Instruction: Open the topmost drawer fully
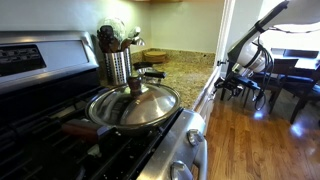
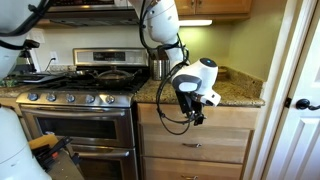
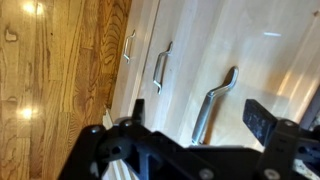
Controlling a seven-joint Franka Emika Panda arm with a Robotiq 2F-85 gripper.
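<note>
My gripper moves in toward the front of the drawer next and closes its open fingers around the bent metal handle [image 3: 215, 100], because they stand just short of it.
The topmost drawer [image 2: 225, 142] is a wide, light wood-fronted drawer just under the granite counter, and it is closed, so its inside is hidden. In the wrist view its front [image 3: 255, 45] carries a bent metal handle [image 3: 215, 100]. My gripper [image 3: 198, 118] is open, with its two black fingers on either side of that handle and a little short of it. In an exterior view the gripper [image 2: 193, 110] hangs in front of the counter edge and the drawer front. In an exterior view the arm and gripper [image 1: 226, 80] show past the counter end.
A steel stove [image 2: 80, 115] with knobs stands beside the cabinet. A lidded pan [image 1: 133, 105] sits on it, and a utensil holder [image 1: 118, 60] stands on the granite counter [image 2: 235, 95]. Two lower drawer handles [image 3: 162, 65] show below. Beyond are a wood floor [image 3: 50, 70], a dining table and chairs [image 1: 285, 75].
</note>
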